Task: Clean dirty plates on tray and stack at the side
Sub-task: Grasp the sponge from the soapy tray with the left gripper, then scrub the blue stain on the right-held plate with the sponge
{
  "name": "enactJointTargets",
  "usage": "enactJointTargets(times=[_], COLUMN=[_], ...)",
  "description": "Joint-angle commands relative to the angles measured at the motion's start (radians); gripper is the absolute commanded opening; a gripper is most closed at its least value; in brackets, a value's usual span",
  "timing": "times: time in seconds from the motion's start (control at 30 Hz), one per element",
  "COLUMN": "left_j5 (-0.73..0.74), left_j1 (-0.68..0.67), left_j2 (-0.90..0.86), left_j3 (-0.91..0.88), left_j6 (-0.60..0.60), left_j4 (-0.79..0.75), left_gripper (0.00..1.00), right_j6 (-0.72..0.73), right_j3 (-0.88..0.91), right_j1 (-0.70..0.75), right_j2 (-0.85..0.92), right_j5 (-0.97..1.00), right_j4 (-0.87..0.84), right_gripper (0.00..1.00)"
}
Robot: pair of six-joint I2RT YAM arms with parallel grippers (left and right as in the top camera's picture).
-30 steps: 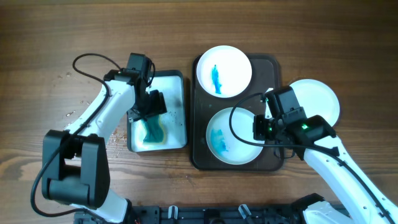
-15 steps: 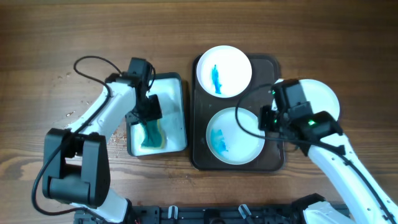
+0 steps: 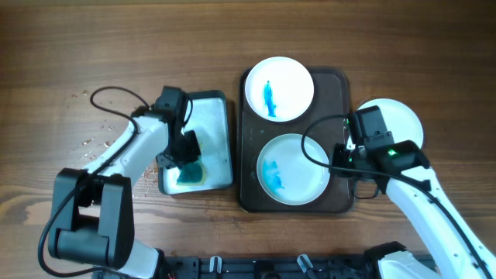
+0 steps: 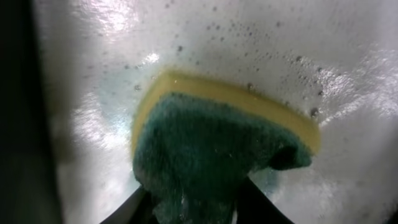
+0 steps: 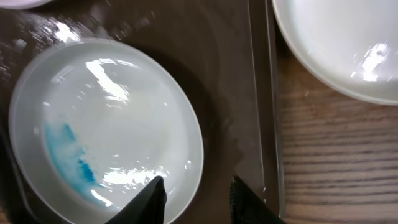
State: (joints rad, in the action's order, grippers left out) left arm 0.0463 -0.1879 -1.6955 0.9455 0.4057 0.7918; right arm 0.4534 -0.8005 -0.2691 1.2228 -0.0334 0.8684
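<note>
My right gripper should next go down onto the near plate's rim, moving slightly toward the basin's side, and close, because the plate's rim is below and between my open fingers.
Two plates lie on the dark brown tray (image 3: pixel 341 85). The far plate (image 3: pixel 279 87) has a blue streak and the near plate (image 3: pixel 293 169) a blue smear at its left. A third, plain white plate (image 3: pixel 395 124) rests on the wood to the tray's right. My right gripper (image 3: pixel 341 159) is open at the near plate's right rim. In the right wrist view one finger of that gripper (image 5: pixel 198 202) is over the plate (image 5: pixel 112 124) and the other over the tray (image 5: pixel 242 74). My left gripper (image 3: pixel 184 151) is in the basin, shut on the green-and-yellow sponge (image 4: pixel 211 155).
The white-bottomed basin (image 3: pixel 221 101) with soapy bluish water stands left of the tray. Water drops (image 3: pixel 93 143) speckle the wood further left. The clean plate (image 5: pixel 342 43) lies just beyond the tray's right rim. Bare wood runs along the far side.
My left gripper has moved toward the near end of the basin and closed on the sponge. My right gripper has shifted slightly right to the plate's rim and its jaws have widened a little.
</note>
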Motion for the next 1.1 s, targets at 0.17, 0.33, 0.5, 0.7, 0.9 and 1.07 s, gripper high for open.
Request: enactJointTargets(times=[0.17, 0.33, 0.5, 0.7, 0.9, 1.07], left_j5=[0.012, 0.012, 0.028, 0.118, 0.123, 0.144], left_j1=[0.017, 0.02, 0.02, 0.002, -0.105, -0.259], left_j2=[0.013, 0.035, 0.095, 0.214, 0.206, 0.134], left_j3=[0.016, 0.216, 0.377, 0.441, 0.438, 0.368], left_j6=[0.017, -0.041, -0.06, -0.062, -0.056, 0.068], left_j4=[-0.007, 0.184, 0.317, 0.365, 0.342, 0.171], left_gripper=[0.04, 0.04, 0.04, 0.04, 0.04, 0.04], right_j6=[0.019, 0.016, -0.078, -0.084, -0.043, -0.006], right_j3=[0.033, 0.04, 0.04, 0.04, 0.041, 0.041], right_j1=[0.002, 0.002, 0.002, 0.03, 0.045, 0.045], right_j2=[0.046, 0.101, 0.223, 0.397, 0.407, 0.407], right_j5=[-0.027, -0.027, -0.106, -0.085, -0.147, -0.12], right_j4=[-0.114, -0.164, -0.233, -0.298, -0.283, -0.278], right_gripper=[0.35, 0.34, 0.36, 0.29, 0.04, 0.04])
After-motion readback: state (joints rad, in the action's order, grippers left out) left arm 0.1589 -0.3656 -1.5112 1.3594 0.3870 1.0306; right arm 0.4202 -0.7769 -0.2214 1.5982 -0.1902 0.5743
